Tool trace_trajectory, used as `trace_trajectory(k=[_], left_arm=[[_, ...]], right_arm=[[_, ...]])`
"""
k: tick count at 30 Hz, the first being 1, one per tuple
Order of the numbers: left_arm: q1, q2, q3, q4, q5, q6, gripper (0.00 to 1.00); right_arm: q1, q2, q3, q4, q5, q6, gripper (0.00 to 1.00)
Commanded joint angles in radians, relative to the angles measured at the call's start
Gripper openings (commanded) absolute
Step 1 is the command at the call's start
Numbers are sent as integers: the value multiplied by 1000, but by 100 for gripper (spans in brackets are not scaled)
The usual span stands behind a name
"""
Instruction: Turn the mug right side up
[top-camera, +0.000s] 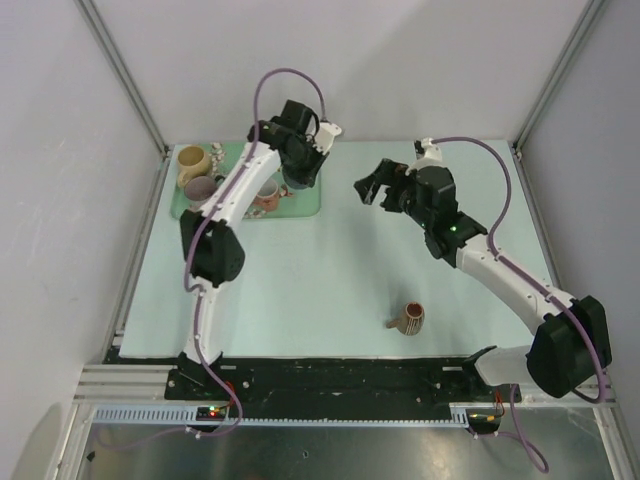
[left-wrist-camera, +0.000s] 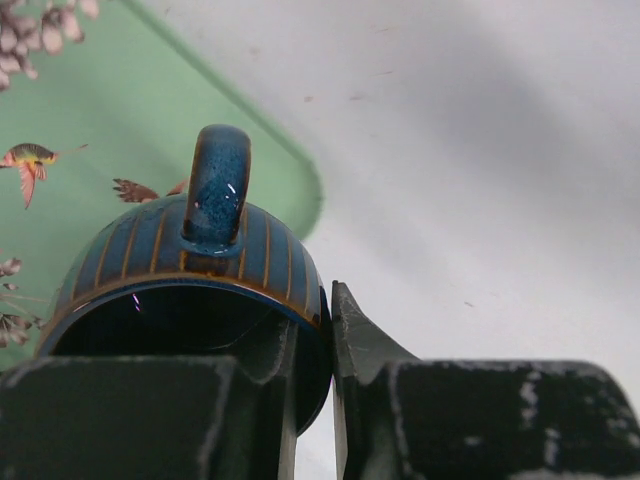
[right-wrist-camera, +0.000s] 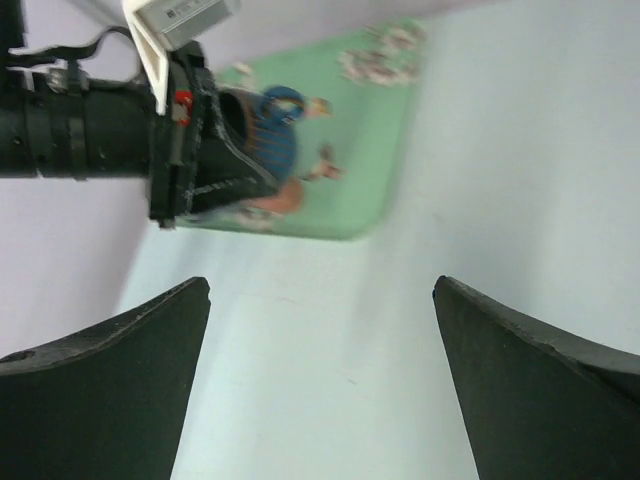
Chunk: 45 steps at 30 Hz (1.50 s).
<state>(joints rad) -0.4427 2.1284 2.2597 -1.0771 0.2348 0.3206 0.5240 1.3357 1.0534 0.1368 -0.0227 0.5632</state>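
The spot on the tray's end (top-camera: 302, 202) beside the pink mug is below my left gripper, so next the gripper will go down, set the blue mug there and let go of the blue mug's rim.
My left gripper (top-camera: 300, 172) is shut on the rim of a dark blue mug with gold stripes (left-wrist-camera: 190, 260), one finger inside the mouth and one outside (left-wrist-camera: 315, 340). The mug hangs over the right end of the green tray (top-camera: 305, 205), its mouth facing the wrist camera and its handle (left-wrist-camera: 217, 185) pointing away. The mug also shows in the right wrist view (right-wrist-camera: 275, 135). My right gripper (top-camera: 368, 188) is open and empty (right-wrist-camera: 320, 300) above the table, to the right of the tray. A small brown mug (top-camera: 407, 319) stands upright near the front edge.
The tray (left-wrist-camera: 120, 110) holds a tan mug (top-camera: 192, 160), a pale purple mug (top-camera: 200, 190) and a pink mug (top-camera: 268, 195) beside my left arm. Frame posts and white walls close the back and sides.
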Motion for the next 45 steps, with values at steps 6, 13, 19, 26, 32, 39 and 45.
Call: trace_trajectory(k=[6,13,19,26,32,39,45], left_arm=[[15,238,221,58,-142,49,0],[45,325,209,104,-17,9,0],[75,374,171,121,46,1,0],[90,378,151,125,106,5,11],[96,364,148,126,98,-1,46],[100,123,25,125,5,-50,70],[99,-149,-186,124,143,-24,80]], right_arm=[[-43,-62,22,-409,182,-110,99],[-20,-117,-1,-491,28,-326,99],[58,-193,-34,-535,-209,-628,99],[161,-206,-33,-625,-391,-783,100],[317,-157,-28,-839,-350,-1045,99],[465,22,3,-1036,-215,-1207,100],[501,222,42,-1170,-101,-1286,100]])
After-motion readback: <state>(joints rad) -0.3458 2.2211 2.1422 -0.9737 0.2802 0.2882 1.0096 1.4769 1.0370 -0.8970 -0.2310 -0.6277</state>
